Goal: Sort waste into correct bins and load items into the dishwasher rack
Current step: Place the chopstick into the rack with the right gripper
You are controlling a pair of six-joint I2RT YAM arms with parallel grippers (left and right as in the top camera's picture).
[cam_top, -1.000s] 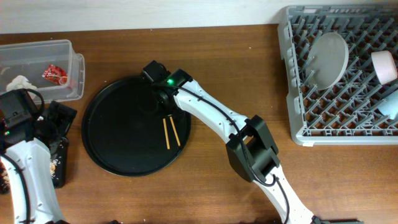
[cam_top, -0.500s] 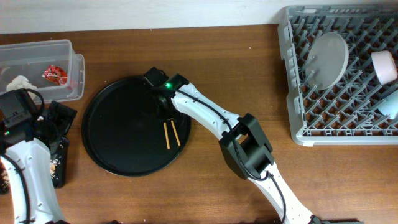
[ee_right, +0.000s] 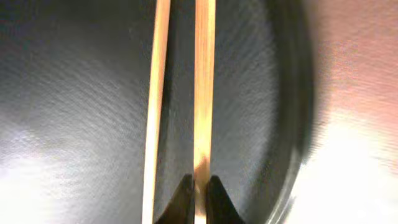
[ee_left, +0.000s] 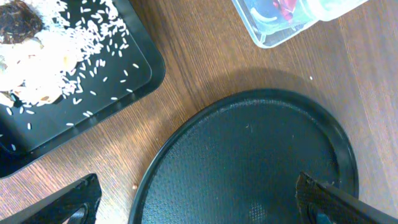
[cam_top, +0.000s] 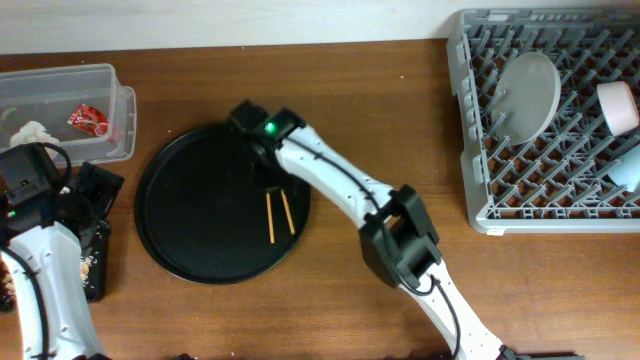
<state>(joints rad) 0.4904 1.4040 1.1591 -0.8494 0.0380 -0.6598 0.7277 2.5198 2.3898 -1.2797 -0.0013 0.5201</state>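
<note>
The rack's strip (cam_top: 487, 95) between plate and the rack's side by the tray is empty, so my right gripper will next lift its chopstick over there and release it.
Two light-wood chopsticks (cam_top: 278, 214) lie side by side on the round black tray (cam_top: 190, 230). My right gripper (cam_top: 273, 184) is at their far ends. In the right wrist view its jaws (ee_right: 199, 193) are shut on the right chopstick (ee_right: 204, 87), and the left chopstick (ee_right: 157, 93) lies free beside it. The left gripper (ee_left: 199, 205) hangs open over the tray's left rim (ee_left: 155, 180) with nothing between its fingers. The white plate (cam_top: 530, 95) and the cup (cam_top: 618, 105) stand in the grey dishwasher rack (cam_top: 480, 205).
The clear tub (cam_top: 105, 72) at the back left holds the red-and-white wrapper (cam_top: 88, 120) and the white tissue (cam_top: 30, 132). The shallow black box (ee_left: 134, 71), next to the tray, holds rice flakes (ee_left: 56, 43) and a brown lump (ee_left: 18, 15).
The right jaws have closed onto one chopstick, and both chopsticks have shifted slightly to the right. The left arm has not moved.
</note>
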